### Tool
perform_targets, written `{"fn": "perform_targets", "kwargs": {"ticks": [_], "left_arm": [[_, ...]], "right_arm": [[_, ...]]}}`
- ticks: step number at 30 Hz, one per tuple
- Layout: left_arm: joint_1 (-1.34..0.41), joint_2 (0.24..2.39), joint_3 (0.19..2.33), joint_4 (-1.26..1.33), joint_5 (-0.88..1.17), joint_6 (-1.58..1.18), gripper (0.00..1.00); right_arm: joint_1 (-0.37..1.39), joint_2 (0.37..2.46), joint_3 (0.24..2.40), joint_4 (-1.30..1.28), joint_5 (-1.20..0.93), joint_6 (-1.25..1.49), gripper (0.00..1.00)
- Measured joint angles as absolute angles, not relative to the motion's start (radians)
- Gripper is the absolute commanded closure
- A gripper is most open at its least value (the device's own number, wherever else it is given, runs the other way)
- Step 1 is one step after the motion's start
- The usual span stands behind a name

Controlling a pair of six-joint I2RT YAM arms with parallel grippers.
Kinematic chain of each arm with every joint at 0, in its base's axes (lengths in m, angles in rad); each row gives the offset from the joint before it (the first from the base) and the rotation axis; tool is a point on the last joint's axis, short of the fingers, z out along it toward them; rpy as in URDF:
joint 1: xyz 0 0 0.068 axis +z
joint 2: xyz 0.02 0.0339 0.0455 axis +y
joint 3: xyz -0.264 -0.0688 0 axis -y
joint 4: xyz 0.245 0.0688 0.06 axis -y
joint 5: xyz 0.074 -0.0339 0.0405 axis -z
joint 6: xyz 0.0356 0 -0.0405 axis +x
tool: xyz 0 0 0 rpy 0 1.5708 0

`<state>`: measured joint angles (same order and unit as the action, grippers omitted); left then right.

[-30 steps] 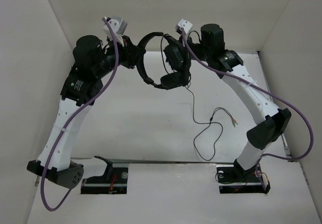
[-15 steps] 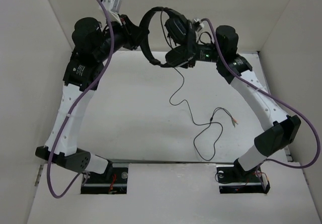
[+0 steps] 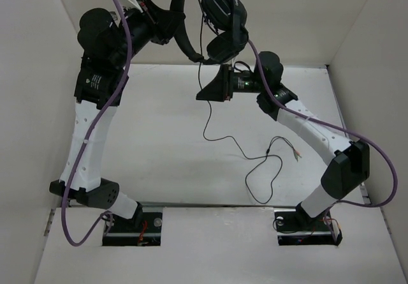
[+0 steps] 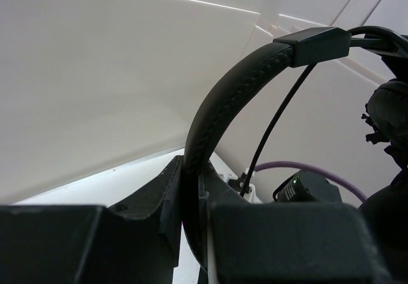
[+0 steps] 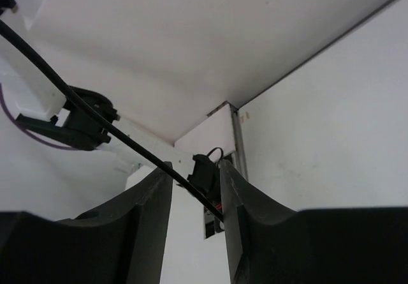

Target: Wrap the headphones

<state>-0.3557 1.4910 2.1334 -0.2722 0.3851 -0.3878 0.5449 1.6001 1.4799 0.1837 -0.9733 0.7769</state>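
The thin black cable still runs loose between the right gripper's open fingers, so the right gripper needs to move back toward the arm bases next and close around it.
The black headphones (image 3: 220, 16) hang in the air near the back wall. My left gripper (image 3: 171, 21) is shut on the padded headband (image 4: 223, 99), which runs up between its fingers (image 4: 191, 175). The two earcups (image 3: 224, 44) dangle to the right. The thin black cable (image 3: 205, 115) drops from the headset, passes between the fingers of my right gripper (image 3: 204, 94), and trails over the table to its small plugs (image 3: 295, 153). In the right wrist view the cable (image 5: 115, 131) crosses diagonally between the parted fingers of my right gripper (image 5: 196, 175), touching the right finger (image 5: 239, 198).
White walls enclose the white table (image 3: 159, 143) at the back and on both sides. The loose cable loops over the table's right half (image 3: 261, 175). Purple arm cables (image 3: 357, 131) hang beside both arms. The arm bases (image 3: 306, 223) sit at the near edge.
My left arm has lifted the headphones higher and further back. My right gripper has left the earcups and dropped below them to the hanging cable, and more cable has come off the table.
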Motion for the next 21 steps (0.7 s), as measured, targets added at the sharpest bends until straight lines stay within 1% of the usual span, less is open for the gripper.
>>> {"fn": "perform_targets", "kwargs": {"ticks": [6,13,16,21], "left_arm": [[-0.328,1.497,2.161,-0.272,0.379,-0.402,0.98],[-0.26,1.497,2.167,-0.266,0.284,-0.402,0.98],[-0.232,1.498,2.167,-0.266,0.223,-0.402,0.98],[-0.206,1.506,2.166,-0.266,0.101,-0.402,0.98]], "right_arm": [[0.639,1.618,1.468,0.261,-0.979,0.823,0.57],[0.764,1.618,1.315,0.307,-0.981,0.853,0.58],[0.775,1.617,1.259,0.295,-0.981,0.841,0.59],[0.77,1.603,1.246,0.221,-0.962,0.769,0.61]]}}
